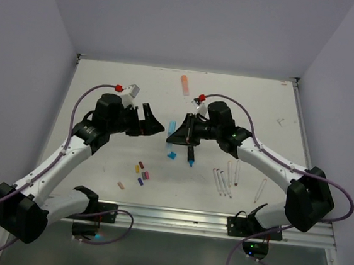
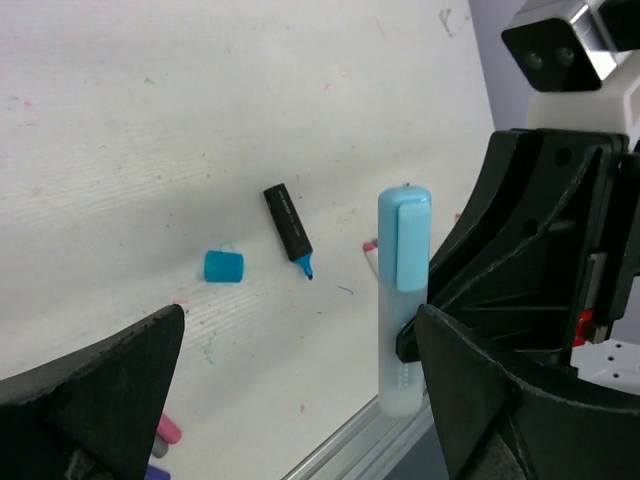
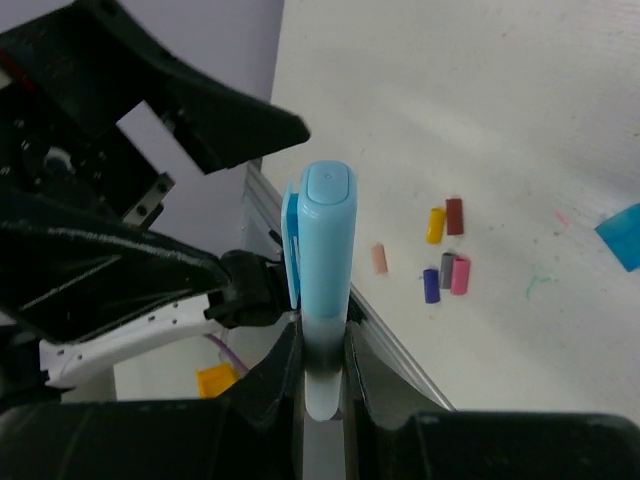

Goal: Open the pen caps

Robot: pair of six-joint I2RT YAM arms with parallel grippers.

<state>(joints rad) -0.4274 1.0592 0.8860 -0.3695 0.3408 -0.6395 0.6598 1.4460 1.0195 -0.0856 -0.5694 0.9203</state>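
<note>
Clear tabletop between black marker (image 2: 288,230) and white pens lies below my right gripper, to its right in the top view; it will shift there, lower and release next.
My right gripper (image 3: 322,335) is shut on the pale barrel of a light blue marker (image 3: 326,300), whose light blue cap (image 3: 328,215) is still on. In the left wrist view that marker (image 2: 403,330) stands upright just inside the right finger (image 2: 470,380) of my left gripper (image 2: 300,330), which is wide open and holds nothing. From above, the left gripper (image 1: 155,125) and right gripper (image 1: 176,132) face each other over mid-table. A loose blue cap (image 2: 223,266) lies beside an uncapped black marker (image 2: 288,230). Small caps lie together: yellow (image 3: 435,225), dark red (image 3: 454,215), peach (image 3: 379,258), purple (image 3: 431,285), pink (image 3: 460,275).
An orange marker (image 1: 184,84) lies at the back of the table. Several thin white pens (image 1: 223,178) lie at the front right. The metal rail (image 1: 180,218) runs along the near edge, with both arm bases on it.
</note>
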